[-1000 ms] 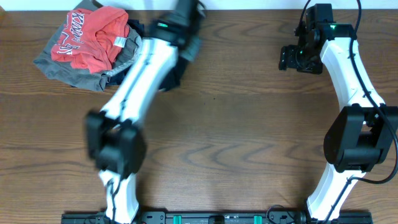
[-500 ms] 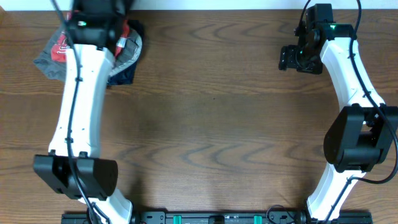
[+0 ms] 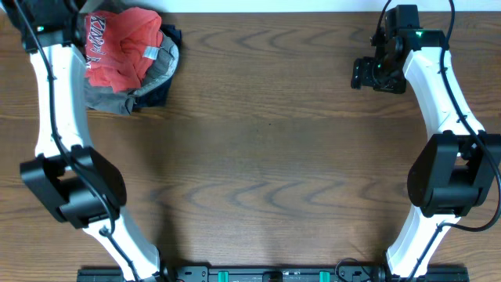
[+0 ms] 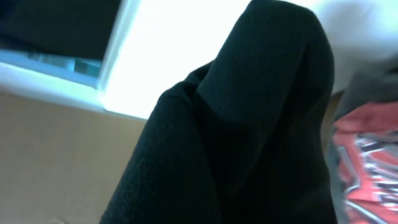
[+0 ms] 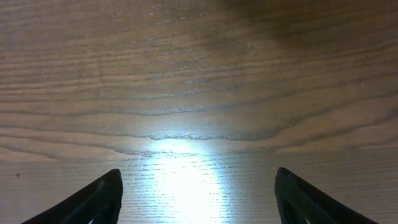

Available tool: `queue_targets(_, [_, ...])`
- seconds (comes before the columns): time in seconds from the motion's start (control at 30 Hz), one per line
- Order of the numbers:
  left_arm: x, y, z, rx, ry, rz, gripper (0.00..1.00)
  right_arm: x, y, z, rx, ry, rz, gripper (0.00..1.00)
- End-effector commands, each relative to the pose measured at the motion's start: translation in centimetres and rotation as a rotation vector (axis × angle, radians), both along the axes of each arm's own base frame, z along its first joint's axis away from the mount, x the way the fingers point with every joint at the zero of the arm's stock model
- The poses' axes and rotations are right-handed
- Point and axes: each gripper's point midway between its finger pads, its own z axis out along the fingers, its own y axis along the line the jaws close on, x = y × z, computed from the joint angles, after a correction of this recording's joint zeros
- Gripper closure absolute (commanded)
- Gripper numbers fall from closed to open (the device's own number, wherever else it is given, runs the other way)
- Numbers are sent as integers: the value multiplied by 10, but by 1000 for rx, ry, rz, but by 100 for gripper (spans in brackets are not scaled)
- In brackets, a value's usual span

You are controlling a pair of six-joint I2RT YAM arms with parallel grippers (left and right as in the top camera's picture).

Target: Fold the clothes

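Observation:
I will next move my left gripper over the red shirt [image 4: 372, 163], which lies to its right in the overhead view, and release the black garment [image 4: 249, 137] on top of it.
A pile of clothes lies at the table's back left: a red printed shirt [image 3: 117, 47] on top of a grey garment [image 3: 102, 98] and a dark one [image 3: 156, 94]. My left gripper [image 3: 43, 19] is at the far back left corner, beside the pile. In the left wrist view a black garment [image 4: 249, 137] hangs right in front of the camera and hides the fingers; the gripper seems shut on it. The red shirt [image 4: 367, 162] shows at the right edge. My right gripper [image 3: 362, 74] is open and empty over bare wood [image 5: 198, 199] at the back right.
The brown wooden table [image 3: 274, 157] spreads between the two arms. In the left wrist view a bright white area and a beige one show behind the black cloth. The arm bases stand at the front edge.
My left arm has swung from the back centre across the clothes pile to the far back left corner, carrying dark cloth. The right arm has not moved.

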Motion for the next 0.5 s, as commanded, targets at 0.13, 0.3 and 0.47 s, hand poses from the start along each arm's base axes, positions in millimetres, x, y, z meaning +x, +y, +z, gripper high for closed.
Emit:
queue_targets(0.13, [9, 7, -7, 5, 0, -56, 94, 5, 5, 14, 11, -40, -11, 25])
queue_targets(0.3, [15, -10, -10, -21, -5, -74, 94, 7, 9, 14, 11, -50, -3, 25])
queue_targets(0.47, [14, -34, -30, -62, 70, -103, 94, 7, 9, 15, 11, -52, -3, 25])
